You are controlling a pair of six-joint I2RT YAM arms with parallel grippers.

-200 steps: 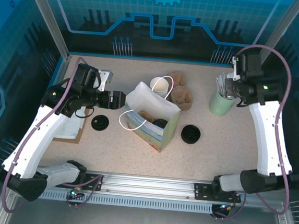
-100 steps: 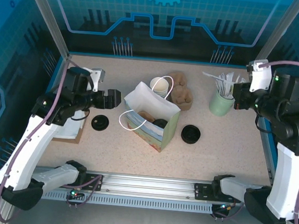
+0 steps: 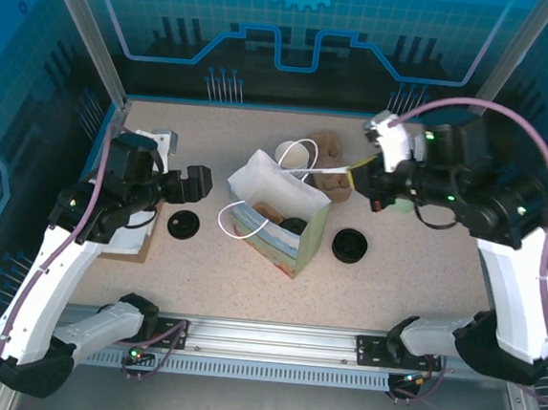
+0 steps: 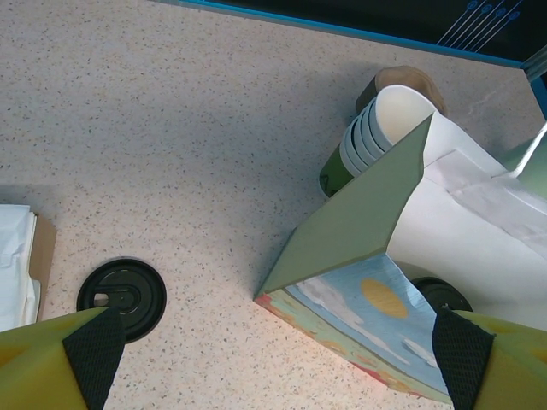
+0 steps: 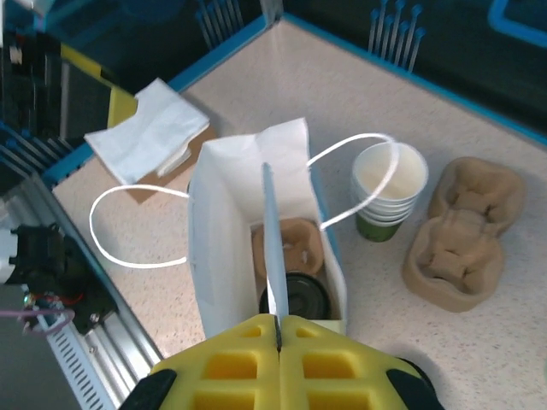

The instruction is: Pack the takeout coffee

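The bag's opening [image 3: 277,196] [image 5: 246,222] is beside and below my right gripper, so I need to move sideways over it next and go down to let go of the packet.
The takeout coffee [image 5: 295,295] stands inside the white paper bag [image 5: 226,231], its black lid up, next to a brown cardboard carrier pocket [image 5: 286,243]. From the top view the lidded cup [image 3: 293,226] shows through the open mouth of the bag [image 3: 257,180]. My right gripper [image 5: 278,323] hovers over the bag's near end, shut on a thin pale packet [image 5: 270,231] seen edge-on; from above, the same gripper [image 3: 356,181] hangs by the bag's right side. Left of the bag, my left gripper [image 3: 209,182] stands open and holds nothing. In its wrist view the left gripper [image 4: 278,342] faces the bag's printed corner [image 4: 359,307].
A stack of nested cups [image 3: 293,156] and brown cardboard carriers [image 3: 333,172] sit behind the bag. Two loose black lids [image 3: 184,223] [image 3: 349,244] lie on the table either side of it. White napkins [image 5: 154,132] rest at the left edge.
My right arm swung left from the packet cup to over the bag, carrying a packet. My left gripper drew back left from the bag and stayed open.
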